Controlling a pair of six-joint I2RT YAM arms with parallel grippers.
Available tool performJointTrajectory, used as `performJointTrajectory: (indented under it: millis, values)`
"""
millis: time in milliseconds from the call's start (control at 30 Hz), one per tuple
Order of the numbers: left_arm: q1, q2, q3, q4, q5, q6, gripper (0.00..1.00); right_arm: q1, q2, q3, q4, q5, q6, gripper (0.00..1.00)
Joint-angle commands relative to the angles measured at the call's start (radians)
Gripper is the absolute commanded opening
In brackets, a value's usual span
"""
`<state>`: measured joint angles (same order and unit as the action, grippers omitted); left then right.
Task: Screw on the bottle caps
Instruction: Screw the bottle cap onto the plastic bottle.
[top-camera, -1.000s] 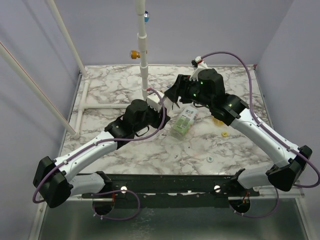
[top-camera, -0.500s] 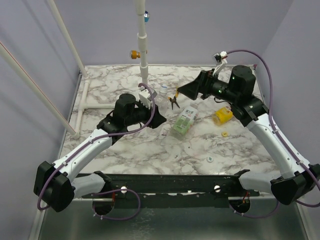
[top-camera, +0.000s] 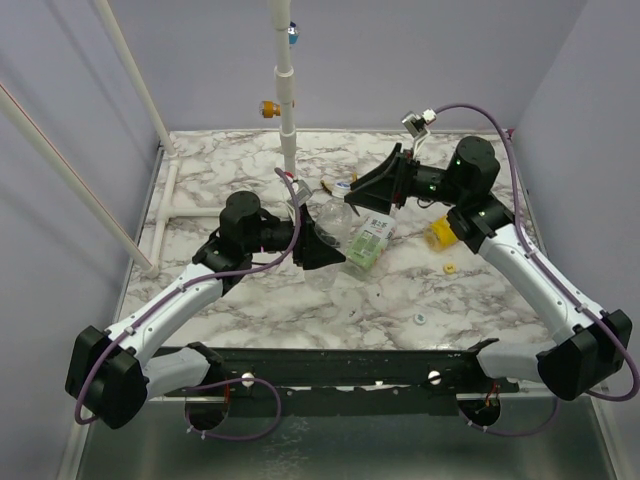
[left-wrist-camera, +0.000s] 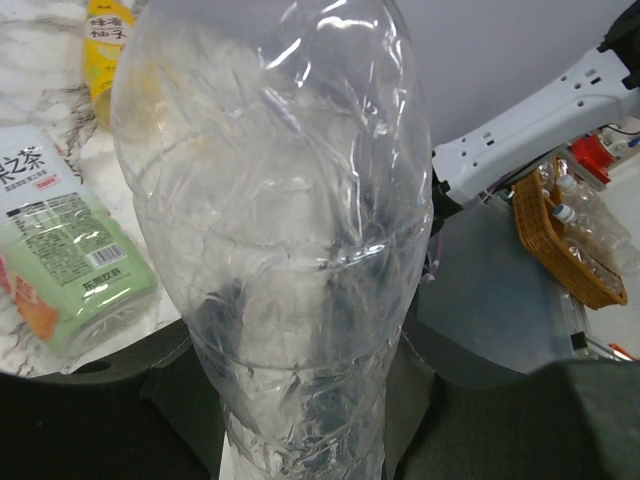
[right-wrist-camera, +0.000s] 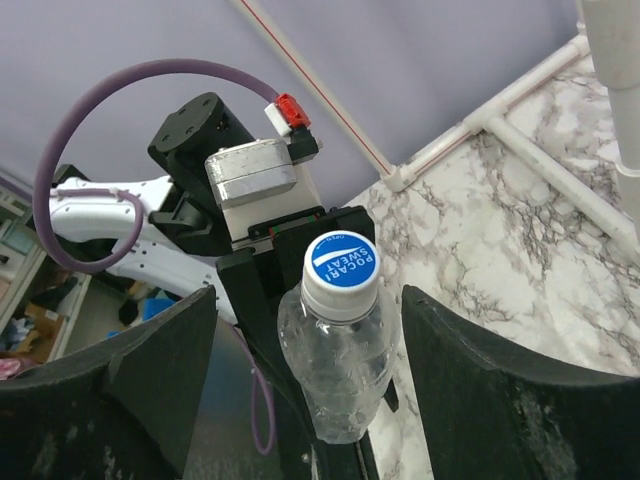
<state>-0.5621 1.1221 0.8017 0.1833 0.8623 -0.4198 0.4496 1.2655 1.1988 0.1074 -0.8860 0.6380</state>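
Observation:
I should next bring the capped bottle down toward the left in the top view with my left gripper and release it flat, because the marble there is bare.
My left gripper (top-camera: 318, 240) is shut on the lower part of a clear crumpled unlabelled bottle (top-camera: 326, 213), held tilted above the table. This bottle (left-wrist-camera: 280, 200) fills the left wrist view. A blue-topped white cap (right-wrist-camera: 341, 270) sits on its neck. My right gripper (top-camera: 378, 190) is open, its fingers (right-wrist-camera: 150, 390) standing on either side of the cap without touching it. The green-and-white labelled bottle (top-camera: 368, 240) lies on the table beside the yellow bottle (top-camera: 445, 232). A yellow cap (top-camera: 450, 268) and a whitish cap (top-camera: 420, 319) lie loose at the front right.
A white pipe post (top-camera: 287, 120) rises at the back centre, with a white pipe frame (top-camera: 200, 212) along the left of the marble table (top-camera: 250, 300). A wicker basket (left-wrist-camera: 565, 240) of bottles stands off the table.
My right gripper opened, drew back to the right, then swung in again toward the cap. My left arm carried the clear bottle to the front and lifted it a little.

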Motion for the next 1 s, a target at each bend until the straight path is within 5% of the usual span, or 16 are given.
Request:
performJointTrajectory:
  millis: [0, 400, 733, 967]
  values:
    - [0.007, 0.007, -0.013, 0.118, 0.095, -0.068, 0.0, -0.002, 0.017, -0.024, 0.122, -0.055, 0.067, 0.76]
    - [0.007, 0.031, -0.015, 0.139, 0.131, -0.093, 0.0, -0.001, 0.024, -0.039, 0.143, -0.024, 0.093, 0.59]
    - [0.007, 0.047, -0.01, 0.121, 0.112, -0.087, 0.0, 0.0, 0.03, -0.021, 0.055, 0.032, 0.062, 0.27]
    - [0.005, 0.03, 0.025, -0.059, -0.187, 0.056, 0.0, 0.072, 0.006, 0.066, -0.282, 0.373, -0.027, 0.08]
